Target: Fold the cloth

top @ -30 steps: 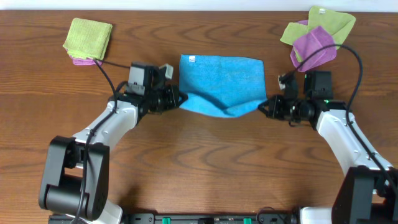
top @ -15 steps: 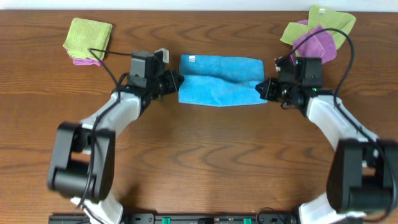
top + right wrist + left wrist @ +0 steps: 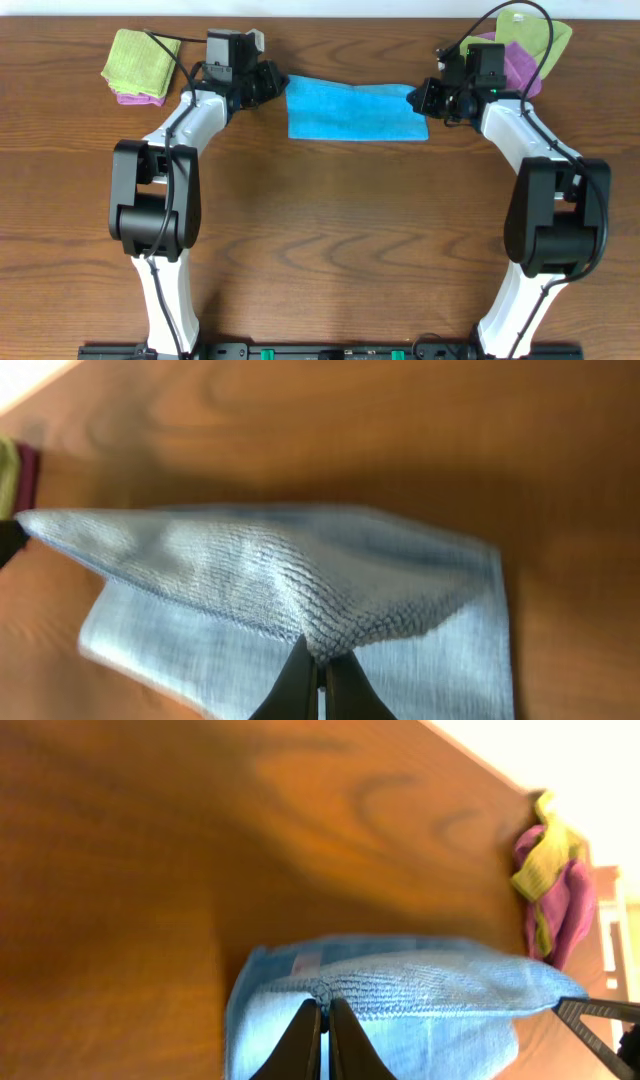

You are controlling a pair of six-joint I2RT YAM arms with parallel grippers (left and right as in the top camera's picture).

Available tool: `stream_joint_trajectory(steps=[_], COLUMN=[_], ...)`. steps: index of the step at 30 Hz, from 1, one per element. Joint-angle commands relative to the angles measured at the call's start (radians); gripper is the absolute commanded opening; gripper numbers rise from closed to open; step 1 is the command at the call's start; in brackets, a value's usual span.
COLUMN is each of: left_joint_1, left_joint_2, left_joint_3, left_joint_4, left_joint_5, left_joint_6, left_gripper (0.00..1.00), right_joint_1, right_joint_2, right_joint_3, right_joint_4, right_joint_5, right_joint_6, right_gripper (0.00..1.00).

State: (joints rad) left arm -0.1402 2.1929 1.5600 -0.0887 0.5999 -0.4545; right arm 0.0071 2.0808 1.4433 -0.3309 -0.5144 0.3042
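Note:
The right gripper brings the pinched corner down and back onto the flat lower layer below it next and releases, as the fold stands lifted.
The sky-blue cloth lies folded over as a wide strip at the far middle of the table. My left gripper is shut on the cloth's upper left corner, and my right gripper is shut on its upper right corner. In the left wrist view the jaws pinch the raised edge of the cloth, with the white tag on the layer below. In the right wrist view the jaws pinch a lifted fold of the cloth above the flat lower layer.
A folded lime-green cloth on a purple one lies at the far left. A loose pile of lime-green and purple cloths lies at the far right, just behind my right arm, and also shows in the left wrist view.
Both grippers have carried the cloth's near edge away from me, over to its far edge. The cloth has gone from a sheet spread on the table, its near edge lifted, to a narrow folded strip.

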Motion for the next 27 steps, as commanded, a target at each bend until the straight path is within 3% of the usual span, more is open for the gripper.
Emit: stream_joint_trajectory(steps=[1, 7, 15, 16, 17, 18, 20, 21, 24, 25, 26, 27], left_joint_1=[0.003, -0.008, -0.033, -0.033, -0.032, -0.030, -0.024, -0.022, -0.025, -0.032, -0.042, -0.055], left_joint_2=[-0.004, -0.014, -0.015, -0.015, -0.015, -0.016, -0.024, -0.036, -0.092, -0.113, -0.130, -0.143], left_joint_3=[0.027, 0.027, 0.027, 0.027, 0.027, 0.027, 0.027, 0.027, 0.027, 0.027, 0.027, 0.027], left_joint_4=[-0.076, -0.298, -0.327, -0.327, -0.327, -0.328, -0.333, -0.338, -0.341, -0.339, -0.337, -0.333], left_joint_5=[0.039, 0.066, 0.046, 0.043, 0.044, 0.047, 0.047, 0.047, 0.039, 0.014, -0.028, -0.080], left_joint_6=[0.052, 0.133, 0.141, 0.141, 0.141, 0.141, 0.150, 0.168, 0.230, 0.253, 0.272, 0.280], left_gripper=[0.06, 0.05, 0.05, 0.06, 0.25, 0.39, 0.47, 0.57, 0.62, 0.61, 0.42, 0.19], right_joint_1=[0.006, 0.004, -0.008, -0.008, -0.008, -0.008, -0.013, -0.018, -0.021, -0.019, -0.015, -0.008], right_joint_2=[0.006, 0.001, 0.001, 0.000, 0.001, 0.000, -0.006, -0.017, -0.072, -0.097, -0.116, -0.130], right_joint_3=[0.024, 0.029, 0.029, 0.029, 0.029, 0.029, 0.034, 0.037, 0.047, 0.048, 0.048, 0.048], right_joint_4=[-0.070, -0.204, -0.248, -0.249, -0.251, -0.254, -0.262, -0.264, -0.257, -0.245, -0.233, -0.220], right_joint_5=[0.000, -0.005, -0.005, -0.006, -0.006, -0.006, -0.006, -0.006, 0.000, 0.021, 0.053, 0.095], right_joint_6=[0.009, -0.055, -0.055, -0.055, -0.055, -0.055, -0.055, -0.065, -0.114, -0.123, -0.122, -0.122], right_gripper=[0.01, 0.01, 0.01, 0.14, 0.47, 0.68, 0.85, 0.87, 0.70, 0.41, 0.02, 0.01])
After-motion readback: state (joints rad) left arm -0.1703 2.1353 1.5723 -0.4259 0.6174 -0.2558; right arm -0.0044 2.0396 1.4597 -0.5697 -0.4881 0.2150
